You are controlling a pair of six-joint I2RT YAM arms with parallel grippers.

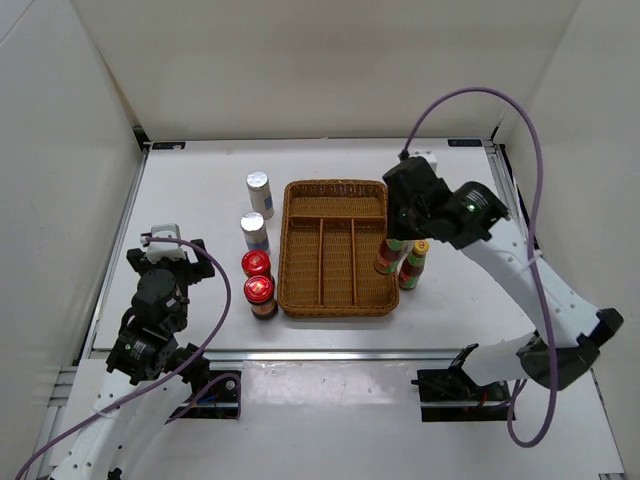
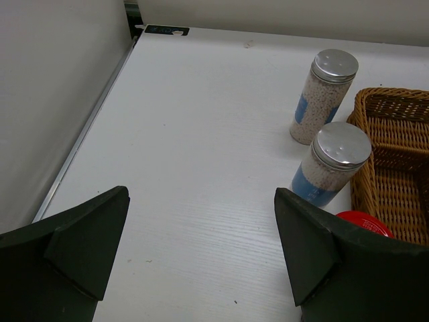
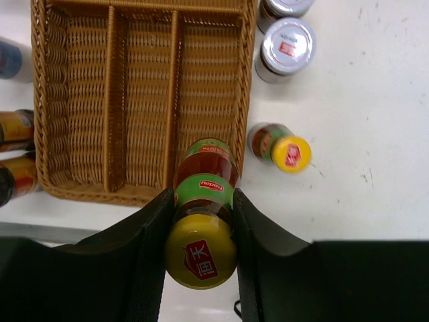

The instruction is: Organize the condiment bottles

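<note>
I should move my right gripper left in the top view, lower the yellow-capped bottle into the tray's empty narrow section beside it, then release it.
My right gripper is shut on the green neck of a yellow-capped sauce bottle, upright at the right rim of the wicker tray. The second sauce bottle stands just right of it, also seen in the right wrist view. Two grey-lidded jars stand beside the tray's right side, hidden under the arm in the top view. Two white shakers and two red-lidded jars line the tray's left side. My left gripper is open and empty, left of the jars.
The tray's compartments hold nothing. In the left wrist view the shakers and a red lid stand ahead on the right by the tray rim. White walls close in the table on the left, back and right.
</note>
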